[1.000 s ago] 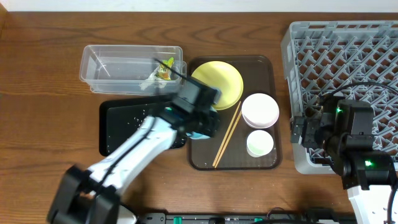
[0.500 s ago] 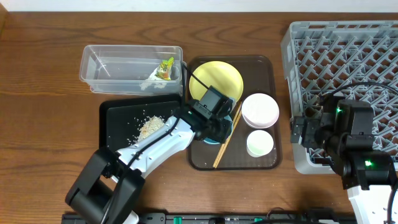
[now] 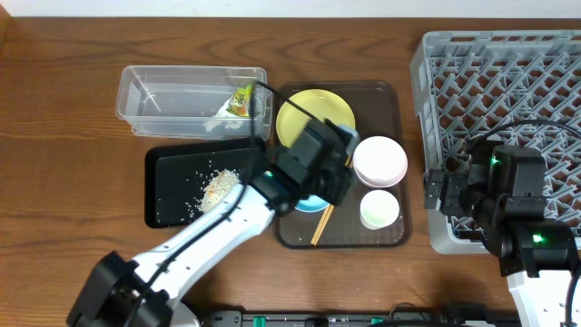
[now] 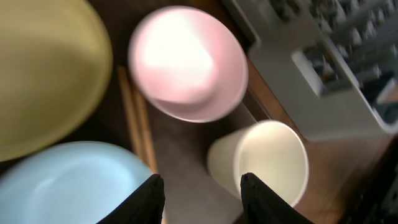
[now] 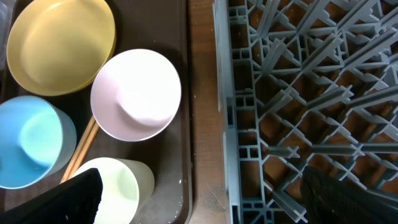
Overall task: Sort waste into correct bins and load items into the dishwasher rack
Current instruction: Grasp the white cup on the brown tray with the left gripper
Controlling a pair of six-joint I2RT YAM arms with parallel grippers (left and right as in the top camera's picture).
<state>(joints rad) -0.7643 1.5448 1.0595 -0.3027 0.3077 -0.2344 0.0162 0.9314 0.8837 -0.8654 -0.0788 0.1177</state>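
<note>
The bare brown tray between the white cup and the chopsticks leaves room for a finger. My left gripper should first go down onto the cup's side facing the chopsticks (image 3: 362,210) to get the white cup.
My left gripper (image 4: 202,196) is open and empty over the brown serving tray (image 3: 388,98). It hangs between the light-blue bowl (image 4: 68,186) and the white cup (image 4: 267,162). On the tray also lie the yellow plate (image 3: 307,111), the pink bowl (image 3: 379,161) and the chopsticks (image 4: 137,124). The green-and-white wrapper (image 3: 241,100) lies in the clear tub (image 3: 182,95). The rice heap (image 3: 218,186) lies in the black tray (image 3: 168,195). My right gripper (image 5: 208,199) is open and empty at the front left corner of the grey rack (image 3: 499,82).
In the overhead view my left arm covers most of the blue bowl (image 3: 313,203). A strip of bare wood (image 5: 202,93) separates the brown tray from the rack. The right wrist view shows the cup (image 5: 118,186) close to that tray edge.
My left arm swung right from the tub and black tray to over the brown tray, uncovering the rice heap. The right arm has not moved.
</note>
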